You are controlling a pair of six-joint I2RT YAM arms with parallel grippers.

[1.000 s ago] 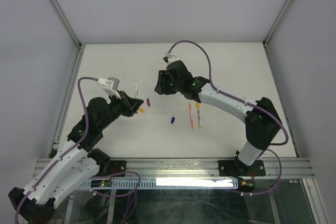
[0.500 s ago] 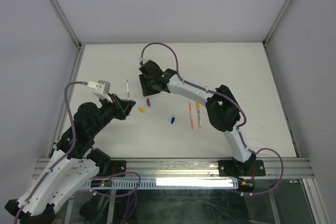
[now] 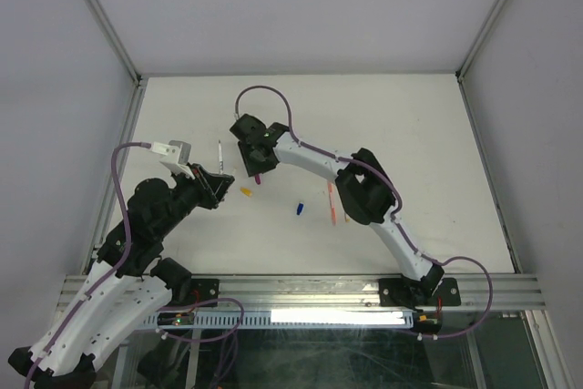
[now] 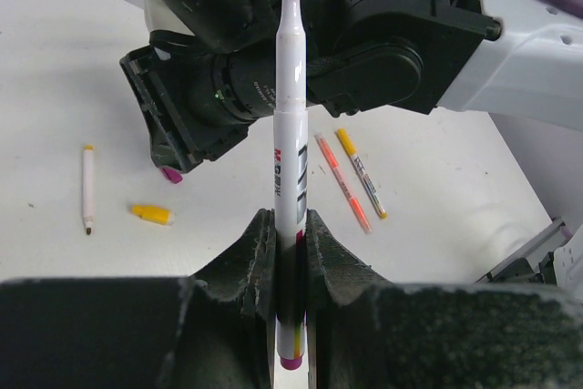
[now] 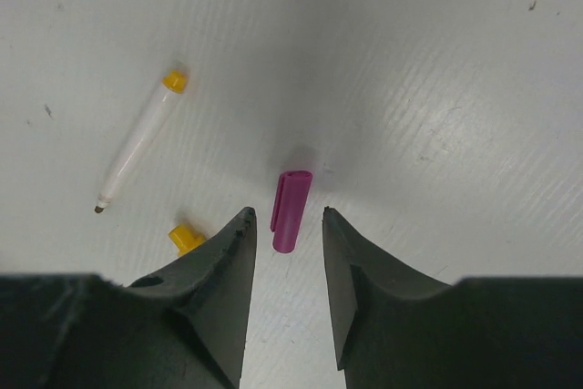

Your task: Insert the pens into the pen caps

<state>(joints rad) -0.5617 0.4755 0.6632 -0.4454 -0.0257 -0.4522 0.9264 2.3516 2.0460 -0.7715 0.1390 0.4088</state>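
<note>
The purple cap (image 3: 260, 180) (image 5: 291, 210) already lies lengthwise between the open fingertips, so my right gripper should next move down a little onto it and close across its narrow width.
My left gripper (image 4: 290, 225) is shut on a white pen (image 4: 290, 152) with a dark red-pink tip and holds it upright above the table; in the top view the gripper (image 3: 213, 185) is at the left and the pen (image 3: 219, 152) sticks up from it. My right gripper (image 5: 287, 213) is open and low over the table, with a purple cap (image 5: 291, 210) lying between its fingertips, untouched. In the top view the right gripper (image 3: 258, 172) is directly over that cap (image 3: 260, 180). A yellow cap (image 5: 185, 238) lies just left of the right gripper's left finger.
A short white pen with a yellow end (image 5: 138, 142) lies left of the caps. A blue cap (image 3: 298, 209) lies mid-table. An orange pen (image 4: 342, 180) and a yellow-ended pen (image 4: 362, 173) lie side by side to the right, partly under the right arm in the top view.
My right arm has swung left and come down over the purple cap. My left gripper shifted slightly left with its pen, then stayed still.
</note>
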